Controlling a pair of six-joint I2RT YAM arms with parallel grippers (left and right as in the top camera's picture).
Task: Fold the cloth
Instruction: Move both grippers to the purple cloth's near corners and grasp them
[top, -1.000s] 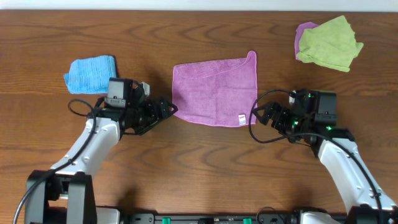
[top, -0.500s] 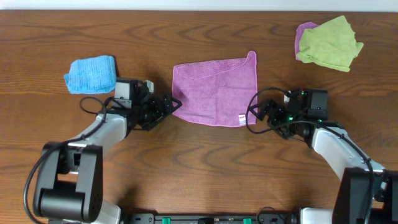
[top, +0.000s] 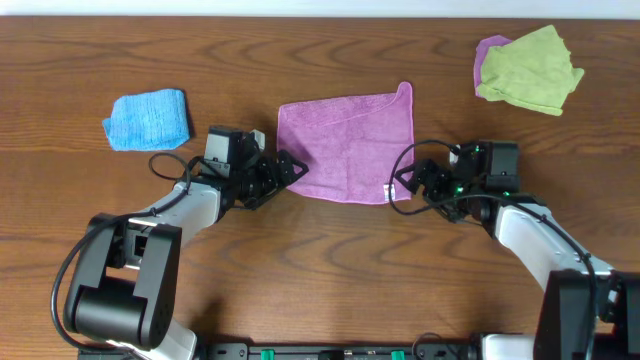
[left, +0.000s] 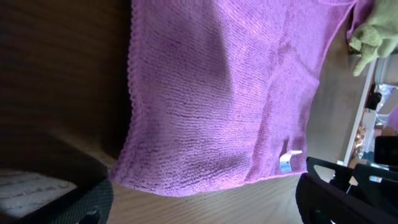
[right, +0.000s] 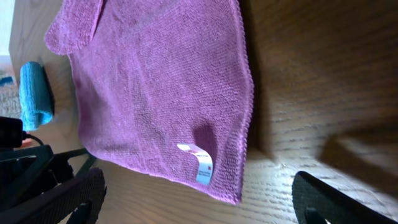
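Note:
My left gripper lowers to the untagged near corner (top: 293, 189) of the purple cloth (top: 348, 146) next and closes, since that corner lies just below it, between its open fingers.
The purple cloth (top: 348, 146) lies flat in the middle of the table, with a white tag (top: 390, 191) at its near right corner. It fills the left wrist view (left: 224, 99) and the right wrist view (right: 155, 93). My left gripper (top: 289, 172) is open at the cloth's near left corner, its fingers (left: 199, 205) to either side of that corner. My right gripper (top: 407, 184) is open at the near right corner, its fingers (right: 199, 202) to either side of the tagged corner. Neither holds the cloth.
A folded blue cloth (top: 148, 118) lies at the left. A green cloth (top: 532, 66) lies on another purple cloth (top: 488, 50) at the far right. The table is brown wood (top: 330, 270).
Both grippers have moved inward along the table to the cloth's near corners. The cloth has not moved.

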